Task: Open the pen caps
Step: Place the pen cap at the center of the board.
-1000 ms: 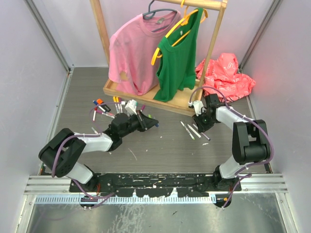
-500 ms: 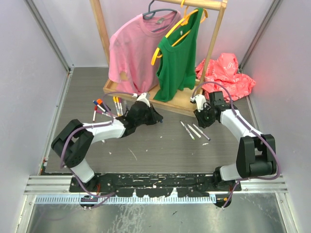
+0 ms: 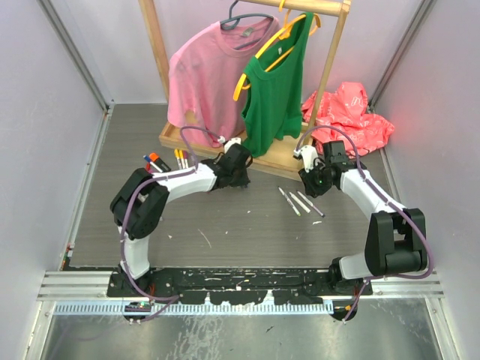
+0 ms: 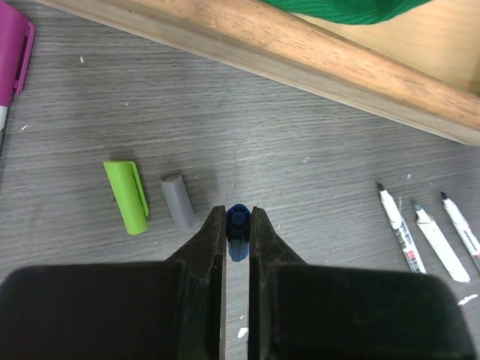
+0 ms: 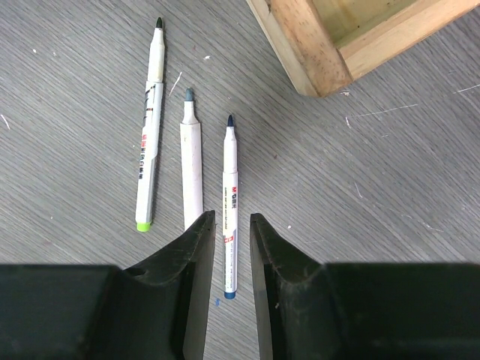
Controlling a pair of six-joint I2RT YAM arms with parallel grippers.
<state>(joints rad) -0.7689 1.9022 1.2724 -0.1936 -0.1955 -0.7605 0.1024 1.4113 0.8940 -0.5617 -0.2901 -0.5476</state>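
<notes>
The robot's left gripper needs to go down to the floor beside the grey cap (image 4: pixel 178 200) first and then let go of the blue pen cap (image 4: pixel 238 229) there, so that the loose caps stay together.
My left gripper (image 4: pixel 238 212) is shut on a blue pen cap (image 4: pixel 238 229) and holds it over the floor. A green cap (image 4: pixel 127 196) and a grey cap (image 4: pixel 178 200) lie loose just to its left, and a magenta cap (image 4: pixel 15 52) lies at the far left. In the top view the left gripper (image 3: pixel 238 169) is close to the rack's base. My right gripper (image 5: pixel 231 217) is open by a narrow gap and empty, hovering over three uncapped white markers (image 5: pixel 191 165). These markers also show in the top view (image 3: pixel 300 202). Several capped markers (image 3: pixel 161 161) lie at the left.
The wooden base of the clothes rack (image 3: pixel 176 136) stands just behind both grippers; its beam (image 4: pixel 315 60) and corner (image 5: pixel 315 52) are near. A pink shirt (image 3: pixel 202 75) and a green top (image 3: pixel 277 82) hang above. A red plastic bag (image 3: pixel 349 112) lies at back right.
My left arm has swung right and farther back, toward the rack's base. My right gripper pulled back from the three markers a second ago and has held still since.
</notes>
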